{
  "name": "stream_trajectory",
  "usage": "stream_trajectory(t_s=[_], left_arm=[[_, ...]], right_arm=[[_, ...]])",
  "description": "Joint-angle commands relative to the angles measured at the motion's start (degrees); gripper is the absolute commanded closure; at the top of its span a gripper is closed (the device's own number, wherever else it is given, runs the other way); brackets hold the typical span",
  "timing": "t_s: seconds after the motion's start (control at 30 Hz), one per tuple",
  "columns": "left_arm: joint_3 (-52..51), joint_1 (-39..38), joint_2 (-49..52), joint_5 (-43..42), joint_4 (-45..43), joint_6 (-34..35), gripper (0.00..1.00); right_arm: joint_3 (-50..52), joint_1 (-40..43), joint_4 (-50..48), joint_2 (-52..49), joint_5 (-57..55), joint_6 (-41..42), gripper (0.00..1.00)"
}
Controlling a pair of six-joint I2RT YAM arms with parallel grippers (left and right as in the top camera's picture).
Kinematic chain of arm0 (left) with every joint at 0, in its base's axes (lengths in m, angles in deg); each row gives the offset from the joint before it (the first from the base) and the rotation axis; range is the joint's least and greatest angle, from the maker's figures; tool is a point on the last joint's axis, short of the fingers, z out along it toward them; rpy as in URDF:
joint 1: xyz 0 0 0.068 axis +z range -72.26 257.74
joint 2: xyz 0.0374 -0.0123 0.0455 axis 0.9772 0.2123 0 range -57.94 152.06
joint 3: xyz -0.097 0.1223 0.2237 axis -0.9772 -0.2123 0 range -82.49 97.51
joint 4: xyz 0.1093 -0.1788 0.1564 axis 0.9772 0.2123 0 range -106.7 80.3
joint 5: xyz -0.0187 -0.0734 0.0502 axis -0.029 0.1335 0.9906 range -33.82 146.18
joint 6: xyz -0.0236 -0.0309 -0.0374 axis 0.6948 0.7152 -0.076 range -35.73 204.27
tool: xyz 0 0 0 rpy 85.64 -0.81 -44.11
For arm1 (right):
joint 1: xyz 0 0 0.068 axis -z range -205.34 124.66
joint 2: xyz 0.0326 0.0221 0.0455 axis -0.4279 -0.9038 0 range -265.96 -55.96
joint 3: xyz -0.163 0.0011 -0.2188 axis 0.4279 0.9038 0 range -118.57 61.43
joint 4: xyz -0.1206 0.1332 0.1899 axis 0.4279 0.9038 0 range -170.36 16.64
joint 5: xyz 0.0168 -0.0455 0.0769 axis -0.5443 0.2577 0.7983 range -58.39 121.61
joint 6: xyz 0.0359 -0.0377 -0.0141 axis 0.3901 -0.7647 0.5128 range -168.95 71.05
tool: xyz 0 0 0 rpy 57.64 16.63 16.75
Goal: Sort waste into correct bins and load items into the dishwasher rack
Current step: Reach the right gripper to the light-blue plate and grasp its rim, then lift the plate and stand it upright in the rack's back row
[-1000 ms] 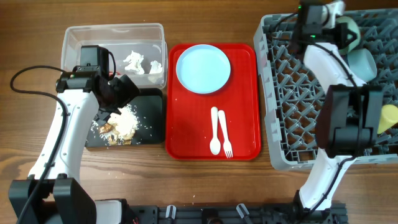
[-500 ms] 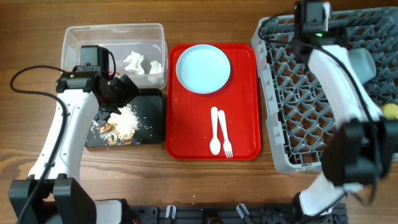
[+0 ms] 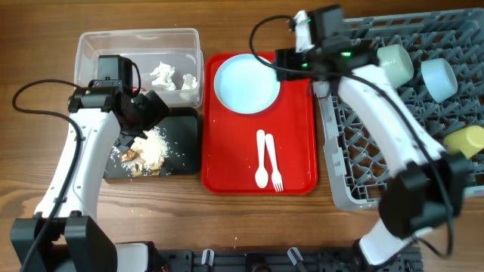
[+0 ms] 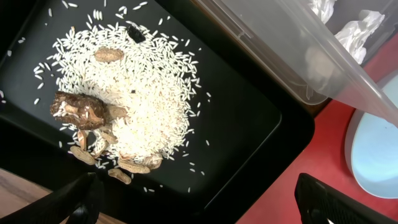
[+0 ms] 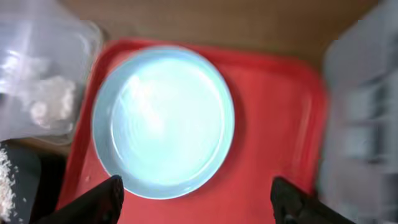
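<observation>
Bare red tray leaves room for a finger beside the plate's rim. My right gripper will next go down onto the pale blue plate's rim facing the rack (image 5: pixel 227 143).
A pale blue plate (image 3: pixel 247 83) lies at the far end of the red tray (image 3: pixel 219 181), with a white spoon (image 3: pixel 262 160) and fork (image 3: pixel 274 168) nearer the front. My right gripper (image 3: pixel 280 64) hovers open over the plate's right rim; from the right wrist the plate (image 5: pixel 165 118) lies ahead of the empty right gripper (image 5: pixel 196 202). My left gripper (image 3: pixel 147 113) hangs open over the black tray (image 3: pixel 185 151) with rice-like food scraps (image 4: pixel 130 93); the left gripper (image 4: pixel 202 205) holds nothing. White tissue bits (image 3: pixel 162 75) lie in the clear box (image 3: pixel 140 41).
The grey dishwasher rack (image 3: pixel 363 159) fills the right side and holds a mint bowl (image 3: pixel 393 64), a light blue bowl (image 3: pixel 439 75) and a yellow cup (image 3: pixel 465 140). The clear box and black tray sit close against the red tray's left edge.
My right arm has swung left from the rack's far side to above the plate, and its jaws have opened. The left arm has not moved.
</observation>
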Motion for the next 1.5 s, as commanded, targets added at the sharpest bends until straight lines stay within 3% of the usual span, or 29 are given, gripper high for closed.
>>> stream_trajectory(t_s=[0.0, 0.2, 0.23, 0.4, 0.43, 0.7, 0.93, 1.1, 1.23, 1.47], left_arm=[[0.26, 0.24, -0.63, -0.11, 0.02, 0.33, 0.00], [0.26, 0.24, -0.63, -0.11, 0.00, 0.33, 0.00], [0.26, 0.24, -0.63, -0.11, 0.00, 0.33, 0.00], [0.26, 0.24, -0.63, -0.11, 0.00, 0.33, 0.00], [0.26, 0.24, -0.63, -0.11, 0.00, 0.33, 0.00], [0.26, 0.24, -0.63, -0.11, 0.02, 0.33, 0.00], [0.26, 0.24, -0.63, -0.11, 0.02, 0.33, 0.00], [0.26, 0.24, -0.63, -0.11, 0.02, 0.33, 0.00], [0.26, 0.24, -0.63, -0.11, 0.00, 0.33, 0.00], [0.26, 0.24, -0.63, -0.11, -0.09, 0.33, 0.00]], right_arm=[[0.00, -1.51, -0.87, -8.24, -2.40, 10.56, 0.23], [0.00, -2.36, -1.62, -16.44, -1.64, 17.38, 0.36], [0.00, -2.36, -1.84, -16.98, -1.64, 17.42, 0.46], [0.00, -2.36, -0.94, -17.14, -4.09, 17.68, 0.75], [0.00, -2.36, 0.17, -17.14, -5.31, 19.26, 0.86], [0.00, -2.29, 5.68, -17.14, -7.85, 24.20, 0.92], [-0.11, -2.27, 4.20, -16.72, -7.65, 24.35, 0.96], [-2.19, -0.28, 4.13, -9.11, -7.65, 13.99, 0.96], [-4.04, 2.36, 3.08, 1.92, -8.70, 0.26, 0.96], [-4.04, 10.93, -0.79, 16.92, -22.82, -23.80, 0.96]])
